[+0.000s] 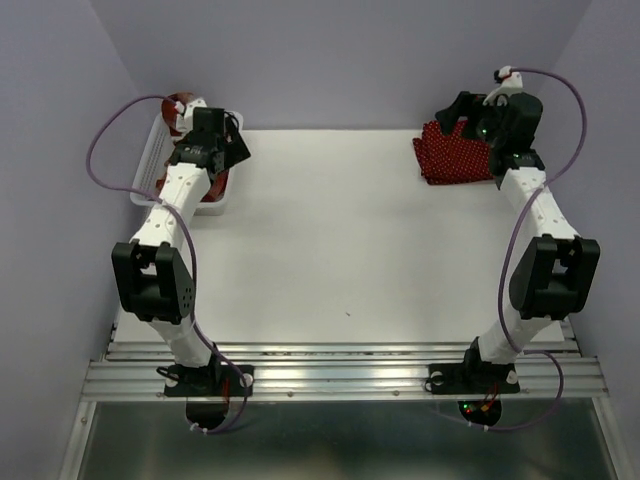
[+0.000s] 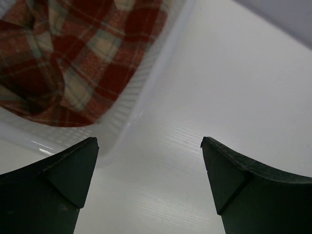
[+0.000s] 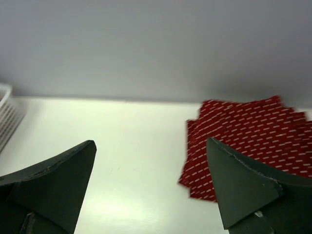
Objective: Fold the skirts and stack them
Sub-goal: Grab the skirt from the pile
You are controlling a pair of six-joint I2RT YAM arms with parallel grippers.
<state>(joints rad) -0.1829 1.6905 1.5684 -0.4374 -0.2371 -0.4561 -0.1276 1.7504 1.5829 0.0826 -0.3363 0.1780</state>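
Note:
My left gripper's fingers hang outside the basket point(image 1: 150, 165), so it needs to move outward, down and left in the top view onto the plaid skirt's far part.
A folded dark red polka-dot skirt point(image 1: 452, 153) lies at the table's back right; it shows in the right wrist view point(image 3: 243, 141) as stacked folded layers. The plaid skirt point(image 2: 73, 58) lies crumpled in the white lattice basket point(image 1: 150, 165) at the back left. My left gripper point(image 2: 148, 146) is open and empty, just right of the basket's wall, over bare table. My right gripper point(image 3: 151, 146) is open and empty, held above the table beside the polka-dot skirt's left edge. The arm hides part of that skirt in the top view.
The basket's wall point(image 2: 146, 87) runs close to my left fingers. The basket's edge point(image 3: 7, 117) also shows at the far left of the right wrist view. Lilac walls close in the back and sides. The white table point(image 1: 340, 240) stretches between the arms.

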